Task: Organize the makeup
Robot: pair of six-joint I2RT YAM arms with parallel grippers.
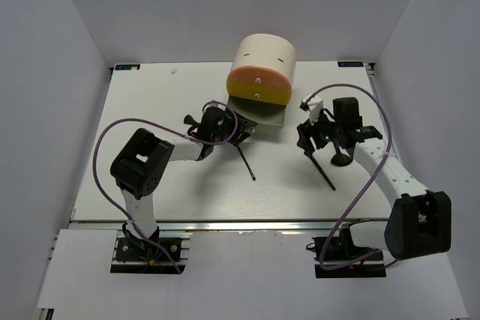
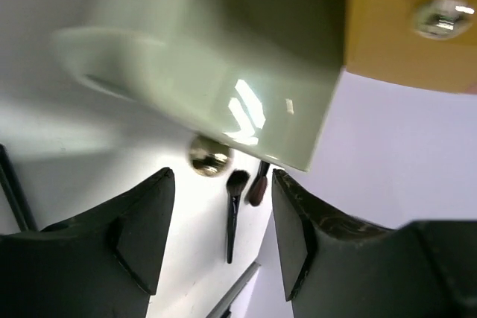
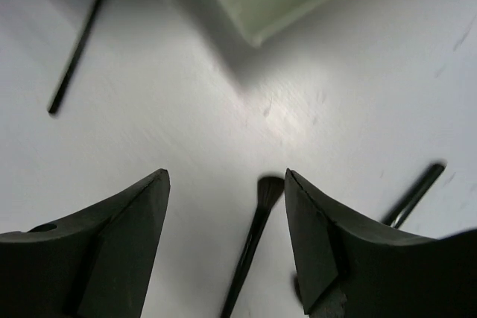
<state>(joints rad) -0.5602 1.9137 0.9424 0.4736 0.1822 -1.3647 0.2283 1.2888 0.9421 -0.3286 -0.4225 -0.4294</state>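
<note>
Next, my right gripper moves back and down onto the black brush's handle (image 1: 322, 173) (image 3: 245, 260), turning to line up, because the brush lies slanted below the open fingers.
My left gripper (image 1: 238, 130) (image 2: 222, 184) hovers open at the left side of the pulled-out green drawer (image 1: 268, 116) (image 2: 223, 72), with nothing between its fingers. Past its fingers, two black brushes (image 2: 233, 214) lie far off on the table. A thin black brush (image 1: 246, 161) (image 3: 78, 42) lies on the table between the arms. My right gripper (image 1: 311, 140) (image 3: 226, 184) is open just above another black brush (image 1: 324, 170) (image 3: 253, 251), which lies on the table between the fingers, nearer the right one. A brown-headed brush (image 1: 341, 160) lies beside it.
The cream cylindrical case (image 1: 262, 61) stands at the back centre, its orange drawer front (image 1: 259, 88) (image 2: 410, 27) with a silver knob (image 2: 446, 9) above the green drawer. A shiny round knob (image 2: 209, 156) shows under the drawer. A black stick (image 3: 414, 191) lies to the right.
</note>
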